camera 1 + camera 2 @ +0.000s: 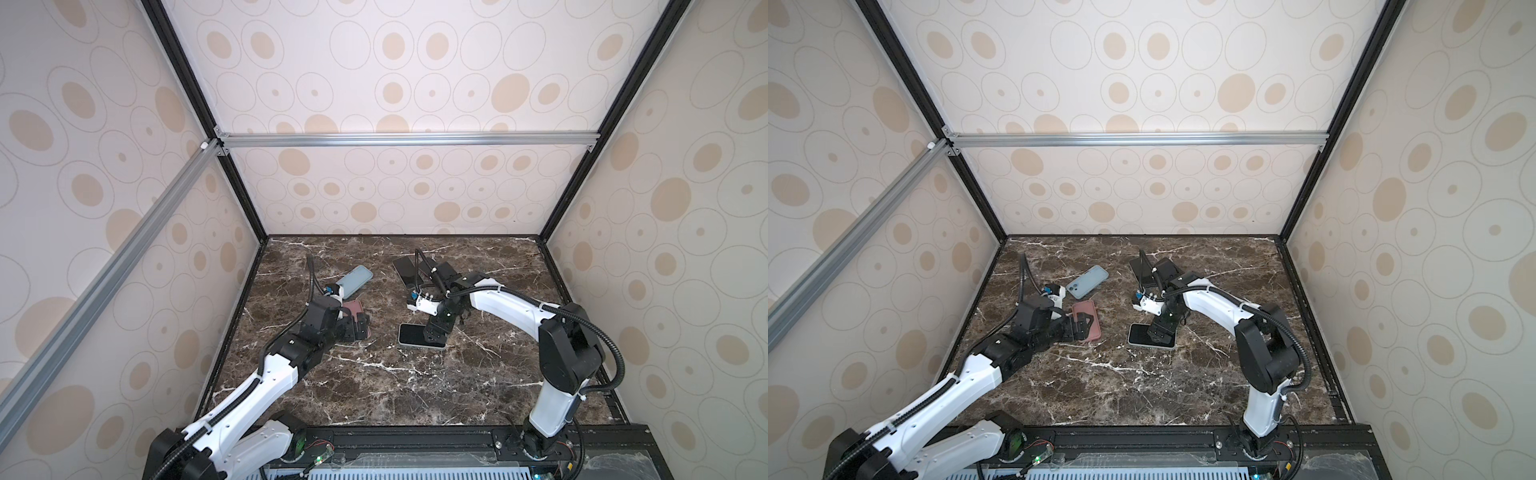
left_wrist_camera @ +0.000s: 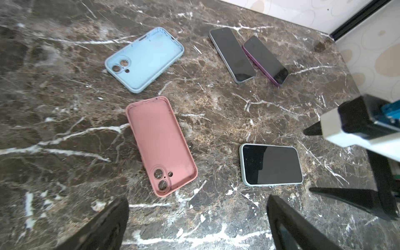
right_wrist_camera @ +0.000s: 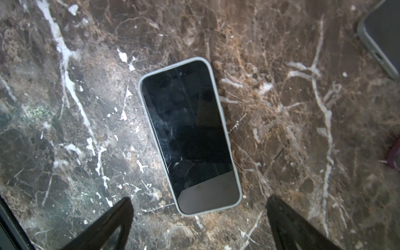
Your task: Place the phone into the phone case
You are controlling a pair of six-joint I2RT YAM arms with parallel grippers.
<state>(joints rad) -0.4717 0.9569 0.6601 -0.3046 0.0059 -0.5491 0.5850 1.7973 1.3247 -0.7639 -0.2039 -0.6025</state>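
I will next lower my right gripper and move it toward the pink case, with its fingers on both sides of the phone's middle (image 1: 420, 336) (image 3: 190, 136), because that part of the phone is below it, nearer the case.
A phone (image 3: 190, 136) with a black screen and a pale rim lies flat on the marble table (image 1: 395, 386), seen in both top views (image 1: 1142, 336) and in the left wrist view (image 2: 270, 164). My right gripper (image 3: 199, 223) hangs open just above one end of it (image 1: 434, 334), touching nothing. An empty pink phone case (image 2: 160, 145) lies open side up to the left (image 1: 1081, 311). My left gripper (image 2: 198, 225) is open and empty above the pink case's near end (image 1: 1084, 328). An empty light blue case (image 2: 145, 58) lies behind it (image 1: 353, 280).
Two more phones, one grey-edged (image 2: 231, 54) and one purple-edged (image 2: 265, 60), lie side by side near the back of the table (image 1: 405, 270), partly under the right arm's cable. Patterned walls enclose the table on three sides.
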